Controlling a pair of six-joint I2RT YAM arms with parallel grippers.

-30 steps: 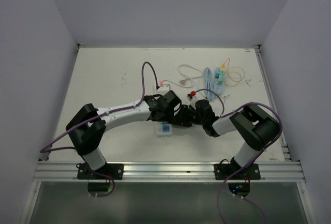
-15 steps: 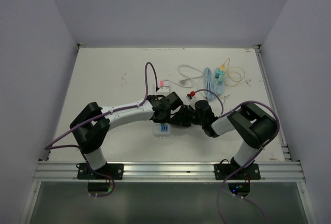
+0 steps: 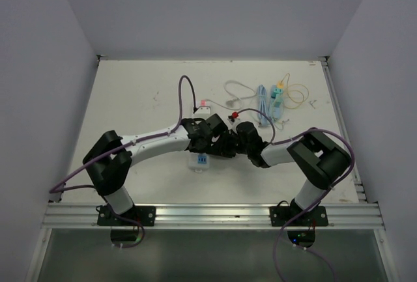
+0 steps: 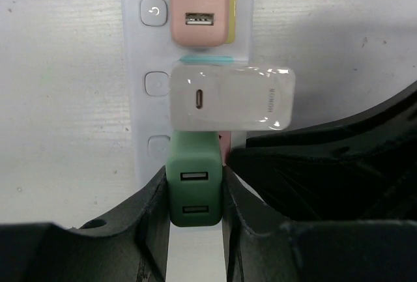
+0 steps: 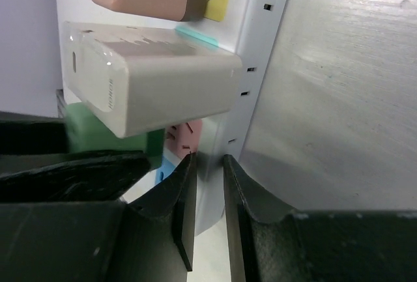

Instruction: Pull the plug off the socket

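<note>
My left gripper will next move up, then across and down to let go of the green plug, because the bare tabletop lies outward and to its left in the top view.
A white power strip, the socket (image 4: 146, 99), lies along the table with three chargers in it. The green USB plug (image 4: 194, 184) sits nearest me, and my left gripper (image 4: 194, 197) is shut on its two sides. Behind it stand a white charger (image 4: 231, 98) and a pink charger (image 4: 199, 5). In the right wrist view my right gripper (image 5: 210, 184) is shut on the socket's side wall (image 5: 260, 47), just below the white charger (image 5: 150, 83). From above, both grippers (image 3: 225, 144) meet over the strip (image 3: 201, 160) and hide most of it.
A bundle of coiled cables and small connectors (image 3: 273, 96) lies at the back right. A red-tipped piece (image 3: 235, 114) sits just behind the right gripper. The left arm's purple cable (image 3: 186, 93) arcs above the strip. White walls close in the table on three sides.
The left jaws narrowed onto the green plug and the right jaws narrowed onto the strip. Both grippers and the strip's near end shifted slightly left.
</note>
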